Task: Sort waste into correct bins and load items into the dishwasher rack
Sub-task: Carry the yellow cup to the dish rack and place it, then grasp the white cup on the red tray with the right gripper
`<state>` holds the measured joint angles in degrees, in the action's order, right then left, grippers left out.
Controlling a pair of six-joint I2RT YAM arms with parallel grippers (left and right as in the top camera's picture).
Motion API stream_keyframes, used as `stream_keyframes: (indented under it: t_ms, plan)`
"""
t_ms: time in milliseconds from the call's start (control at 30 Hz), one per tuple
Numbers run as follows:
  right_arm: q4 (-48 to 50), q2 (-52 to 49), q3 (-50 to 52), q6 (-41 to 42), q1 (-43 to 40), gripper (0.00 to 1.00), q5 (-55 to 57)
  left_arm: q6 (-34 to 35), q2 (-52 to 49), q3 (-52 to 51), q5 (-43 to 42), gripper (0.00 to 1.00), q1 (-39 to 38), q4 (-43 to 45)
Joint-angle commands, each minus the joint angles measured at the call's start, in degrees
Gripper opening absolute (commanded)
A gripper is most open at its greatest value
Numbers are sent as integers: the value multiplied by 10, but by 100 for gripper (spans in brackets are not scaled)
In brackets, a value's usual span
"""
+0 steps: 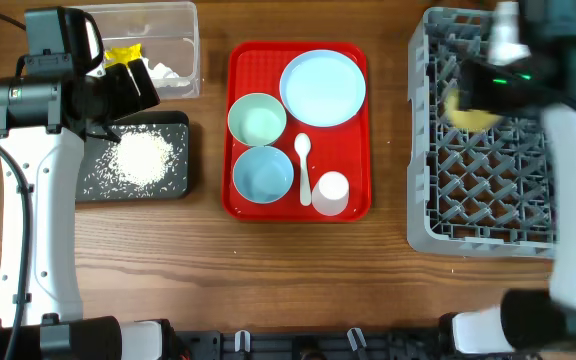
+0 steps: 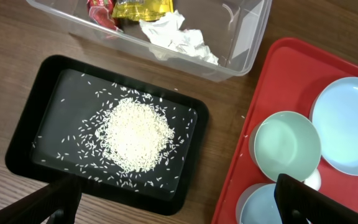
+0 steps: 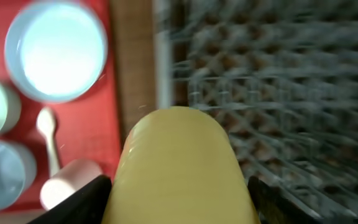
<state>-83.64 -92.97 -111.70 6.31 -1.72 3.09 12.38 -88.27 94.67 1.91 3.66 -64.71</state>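
The robot's right gripper should next move back, down and to the right in the overhead view and release the cup there, as the rack's empty near rows lie below.
My right gripper is shut on the yellow cup and holds it over the left part of the grey dishwasher rack; the cup shows blurred in the overhead view. My left gripper is open and empty above the black tray with the rice heap. The clear tub holds red and yellow wrappers and white tissue. On the red tray lie the green bowl, blue bowl, blue plate, white spoon and white cup.
The black tray and clear tub stand at the far left, under my left arm. Bare wooden table runs along the front.
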Motion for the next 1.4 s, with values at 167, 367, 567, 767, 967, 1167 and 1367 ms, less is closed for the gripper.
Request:
stream_keyframes:
  t_ms: [167,367,567,767,967,1167,1367]
  plan:
    - [36,15,166,-2,-303,53,-37,5,3,0,7,100,0,1]
    - [131,15,309,18,-407,53,-32,5,3,0,8,100,0,1]
    - [162,14,315,77,-416,53,55,5,3,0,8,100,0,2]
    - [219,14,394,83,-417,58,50,5,3,0,8,100,0,2]
    - [234,15,393,87,-416,100,41,5,3,0,8,100,0,1]
    - [150,45,215,14,-323,100,-106,5,3,0,8,100,0,1]
    - [148,20,160,48,68,100,-81,5,3,0,8,100,0,1]
